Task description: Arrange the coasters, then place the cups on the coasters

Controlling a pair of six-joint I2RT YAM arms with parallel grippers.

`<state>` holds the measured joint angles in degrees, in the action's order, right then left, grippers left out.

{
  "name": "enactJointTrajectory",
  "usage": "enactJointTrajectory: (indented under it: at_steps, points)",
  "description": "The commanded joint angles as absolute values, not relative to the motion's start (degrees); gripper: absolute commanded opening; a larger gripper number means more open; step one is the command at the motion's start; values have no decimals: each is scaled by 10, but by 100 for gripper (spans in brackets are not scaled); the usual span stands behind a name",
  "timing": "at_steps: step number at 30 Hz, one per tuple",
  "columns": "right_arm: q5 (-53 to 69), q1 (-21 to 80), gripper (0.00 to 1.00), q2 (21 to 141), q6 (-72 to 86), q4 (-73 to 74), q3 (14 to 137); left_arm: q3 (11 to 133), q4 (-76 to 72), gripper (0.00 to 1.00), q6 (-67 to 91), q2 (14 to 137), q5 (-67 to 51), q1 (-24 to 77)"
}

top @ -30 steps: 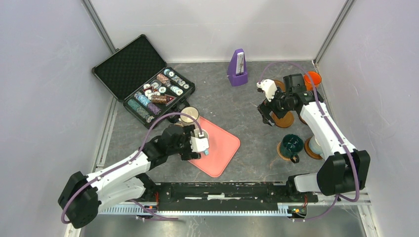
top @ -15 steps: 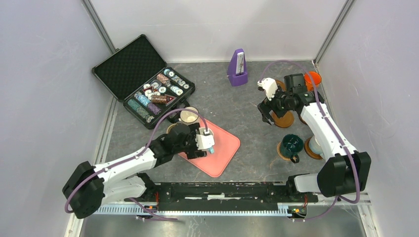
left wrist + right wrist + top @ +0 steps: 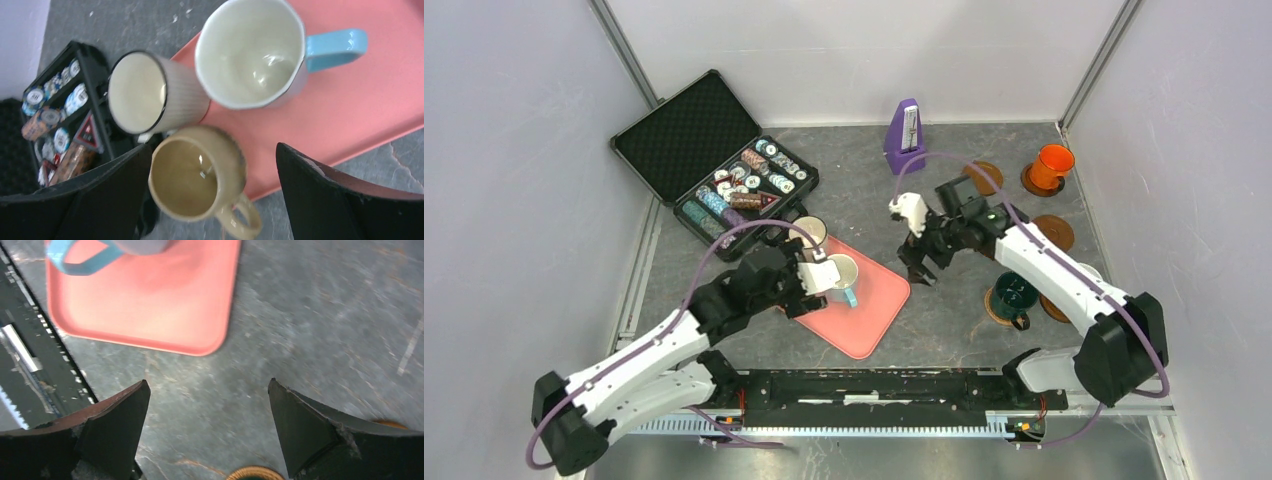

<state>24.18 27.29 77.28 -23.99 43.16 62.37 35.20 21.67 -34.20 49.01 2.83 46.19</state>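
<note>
Next, the right gripper crosses left in the top view and descends onto the light blue cup's handle (image 3: 852,298) (image 3: 86,268), which juts over bare tray below the gripper.
Between the open fingers of my left gripper (image 3: 214,147) a tan-beige cup (image 3: 197,172) stands on the pink tray's corner (image 3: 360,105); the jaws are clear of it. Behind it stand a white dark-rimmed cup (image 3: 150,92) and a light blue cup (image 3: 250,50). From above, my left gripper (image 3: 796,298) hides the tan cup. My right gripper (image 3: 919,265) hangs open and empty over bare table. An orange cup (image 3: 1051,162) and a dark teal cup (image 3: 1014,292) each sit on a coaster. Two brown coasters (image 3: 984,178) (image 3: 1054,232) lie bare; another coaster (image 3: 1052,310) shows beside my right arm.
An open black case of poker chips (image 3: 742,190) lies at the back left, close behind the white cup. A purple metronome (image 3: 906,138) stands at the back centre. Walls close in left, right and behind. The arms' base rail (image 3: 874,390) runs along the near edge.
My right arm has swung left from the coasters toward the tray, uncovering the orange cup and two coasters. My left gripper has risen, with little sideways movement.
</note>
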Motion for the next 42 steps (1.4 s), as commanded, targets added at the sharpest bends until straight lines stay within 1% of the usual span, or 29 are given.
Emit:
enactJointTrajectory:
  at_steps: [1,7,12,17,29,31,35,39,42]
  points:
    - [242,346,97,782,-179,388,622,402,316,100,-265,429,78,438]
    - [165,465,98,818,-75,349,654,460,339,100,-179,438,86,310]
    - [130,535,98,855,-35,335,685,477,334,100,-143,423,52,242]
    - [103,544,98,895,-1,333,709,491,355,100,-137,398,44,208]
    - [96,544,98,949,15,339,738,478,356,100,-136,381,37,191]
    - [91,543,95,949,16,339,737,472,355,100,-135,379,35,189]
    - [66,532,83,947,17,336,735,464,351,100,-133,377,31,188]
    - [40,524,77,951,5,339,747,459,344,100,-133,380,27,188]
    - [45,524,72,951,-11,342,745,456,338,100,-133,382,26,188]
